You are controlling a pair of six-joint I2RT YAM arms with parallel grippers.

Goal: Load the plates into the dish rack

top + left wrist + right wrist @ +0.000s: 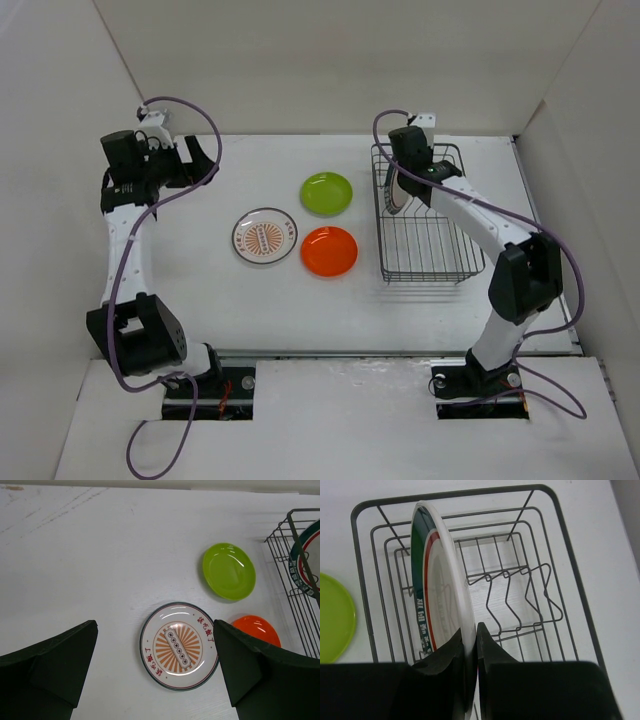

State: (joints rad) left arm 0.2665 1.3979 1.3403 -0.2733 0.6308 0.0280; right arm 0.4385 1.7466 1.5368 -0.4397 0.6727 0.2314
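I should lower my left gripper and tilt it to the right in the top view onto the sunburst plate's rim opposite the orange plate (257, 629), as bare table borders that rim.
My right gripper (471, 632) is shut on the rim of the white teal-rimmed plate (440, 580), holding it on edge inside the dark wire dish rack (560, 560), left of the upright prongs (515, 600). From above, that gripper (398, 180) hangs over the far left part of the dish rack (440, 272). The sunburst plate (180, 645), the lime green plate (229, 571) and the orange plate (257, 629) lie flat on the table. My left gripper (155, 655) is open, hovering high above the sunburst plate (265, 237).
White walls enclose the table on the left, back and right. The lime green plate (327, 193) and orange plate (329, 251) lie just left of the rack. Purple cables loop from both arms.
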